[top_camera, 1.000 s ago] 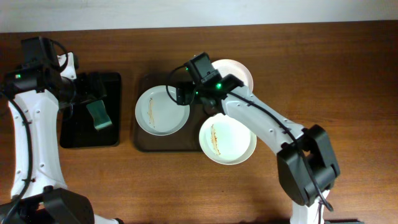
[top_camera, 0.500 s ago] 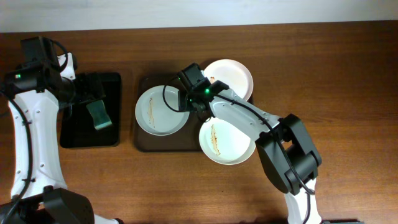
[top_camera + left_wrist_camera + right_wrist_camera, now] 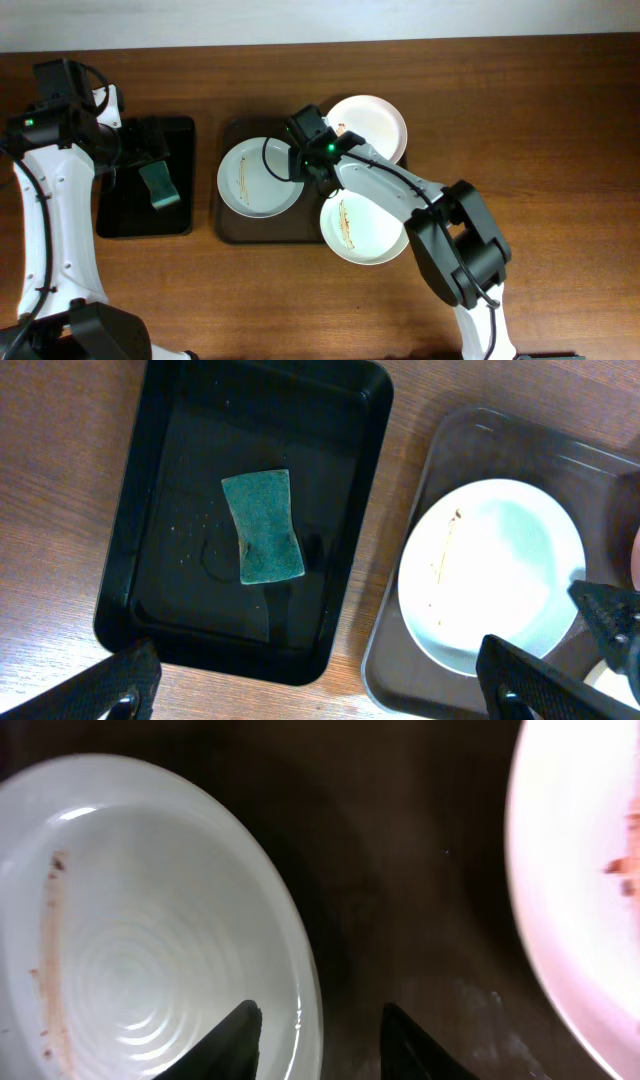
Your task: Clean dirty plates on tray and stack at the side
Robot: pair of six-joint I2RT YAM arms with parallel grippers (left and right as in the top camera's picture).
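Observation:
My left gripper is already wide open and needs to move down next into the black tray (image 3: pixel 190 420) and close across the green sponge's narrow width (image 3: pixel 266 537), because the sponge is below it.
Three white plates lie around the dark brown tray (image 3: pixel 229 226). The left plate (image 3: pixel 255 180) has a brown streak. A second plate (image 3: pixel 378 122) rests over the tray's back right corner. The third plate (image 3: pixel 367 230), also streaked, overhangs the front right edge. My right gripper (image 3: pixel 298 166) is low at the left plate's right rim. In the right wrist view its fingers (image 3: pixel 243 1035) straddle that rim (image 3: pixel 308 990), one over the plate (image 3: pixel 130 920) and one over the tray (image 3: pixel 400 870), with gaps showing on both sides. My left gripper (image 3: pixel 320 678) hangs wide open above the black tray (image 3: pixel 190 420).
A green sponge (image 3: pixel 262 526) lies in the glossy black tray (image 3: pixel 120 215) at the left. The brown tray's rim (image 3: pixel 378 660) sits close beside it. Bare wooden table (image 3: pixel 520 120) stretches to the right and along the front.
My right arm has swung left and down to the left plate's rim, and its fingers have narrowed around that rim. The left arm and the plates have not moved.

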